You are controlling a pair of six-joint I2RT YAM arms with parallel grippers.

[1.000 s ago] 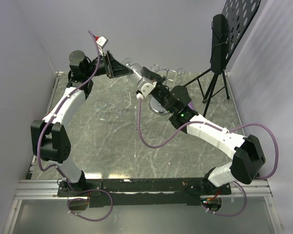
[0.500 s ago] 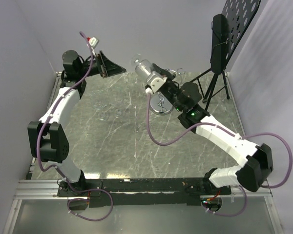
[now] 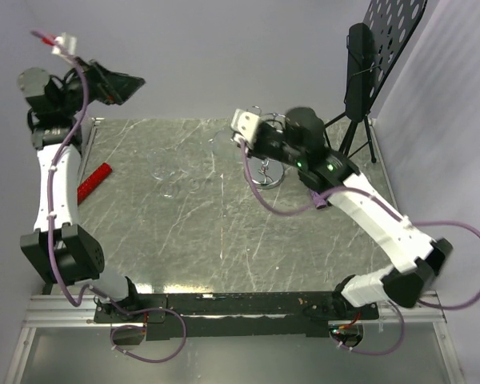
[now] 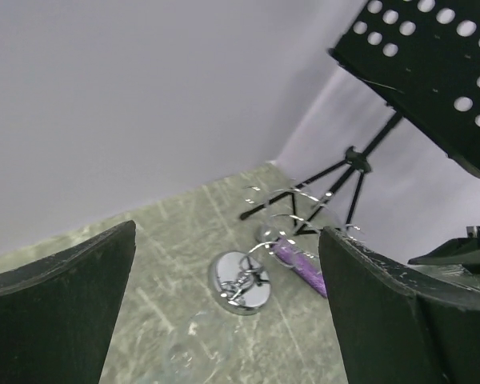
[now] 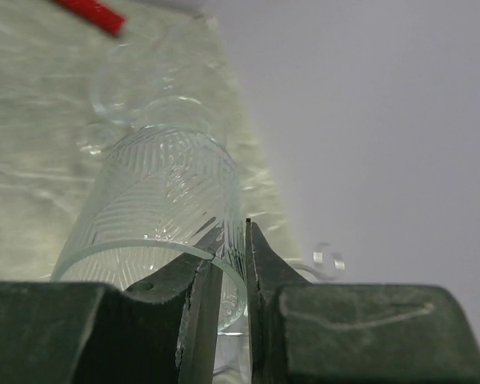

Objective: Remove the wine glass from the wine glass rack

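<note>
The tabletop below my right gripper and to its left in the top view has a free spot between the other glasses and the rack. Next I should tilt my right gripper down, lower it there and release the wine glass [image 3: 224,138].
The wine glass [image 5: 166,200] is clear and ribbed, and it is off the rack. My right gripper [image 5: 234,240] is shut on its rim wall, one finger inside the bowl and one outside. From above, the wine glass [image 3: 224,138] shows only faintly, just left of the right gripper [image 3: 242,134]. The wine glass rack [image 3: 270,173] stands to the right of it on its shiny disc base, its wire loops partly hidden by the arm. The left gripper [image 3: 120,85] is open and empty, high at the far left. The left wrist view shows the rack [image 4: 240,280] far off between its fingers [image 4: 60,304].
A black tripod stand [image 3: 358,80] with a perforated panel fills the back right corner. A red stick [image 3: 94,182] lies near the table's left edge. Faint clear glasses [image 3: 176,181] lie on the table left of centre. A purple stick [image 4: 300,260] lies beside the rack base.
My left gripper has pulled back from the glass, up to the far left corner. The right gripper has carried the glass a short way across and slightly down.
</note>
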